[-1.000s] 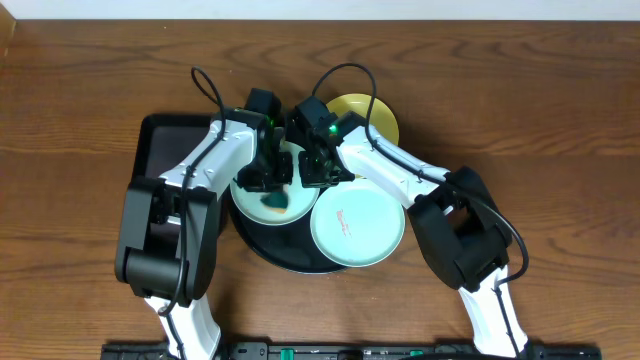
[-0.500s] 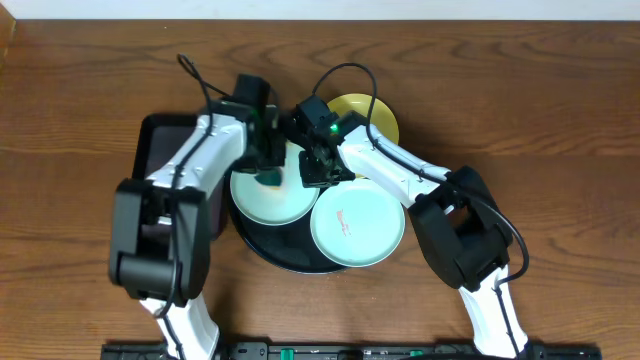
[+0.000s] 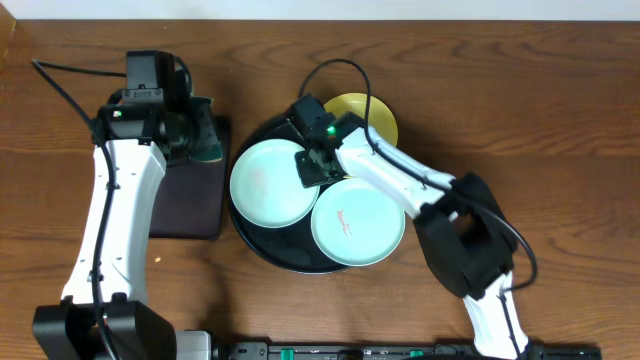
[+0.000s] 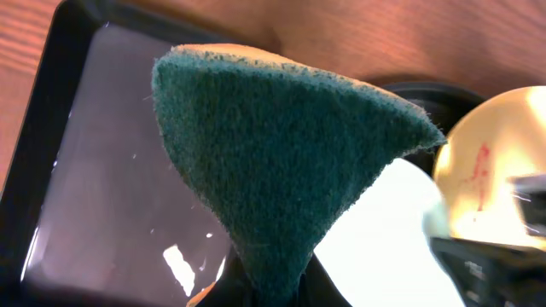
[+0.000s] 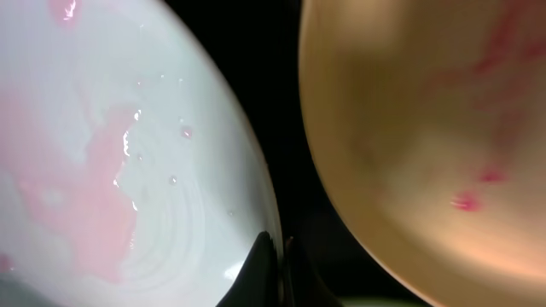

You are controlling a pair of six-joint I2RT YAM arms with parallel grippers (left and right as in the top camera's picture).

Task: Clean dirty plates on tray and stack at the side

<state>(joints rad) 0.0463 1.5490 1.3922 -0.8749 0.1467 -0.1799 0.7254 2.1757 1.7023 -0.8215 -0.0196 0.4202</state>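
Note:
I need to lift the plate, carry it to the empty wood [image 3: 458, 157] beside the tray, lower it and let go, because that wood is to the right of my right gripper in the overhead view.
The round black tray [image 3: 262, 258] holds two mint-green plates, one at the left [image 3: 262, 185] and one at the front right [image 3: 357, 225], both with reddish smears. The yellow plate [image 3: 372, 112] lies at its back right edge. My right gripper [image 3: 310, 165] is shut on the right rim of the left mint plate [image 5: 102, 153], with the smeared yellow plate [image 5: 426, 128] beside it. My left gripper [image 3: 205, 140] is shut on a green sponge [image 4: 281, 153] and holds it above the rectangular tray, left of the plates.
A smaller rectangular black tray [image 3: 185, 205] lies left of the round tray and shows wet and shiny in the left wrist view [image 4: 111, 170]. Bare wooden table lies around both trays.
My left gripper has lifted the sponge off the left mint plate and swung left, over the rectangular tray. My right gripper has stayed on the plate's rim.

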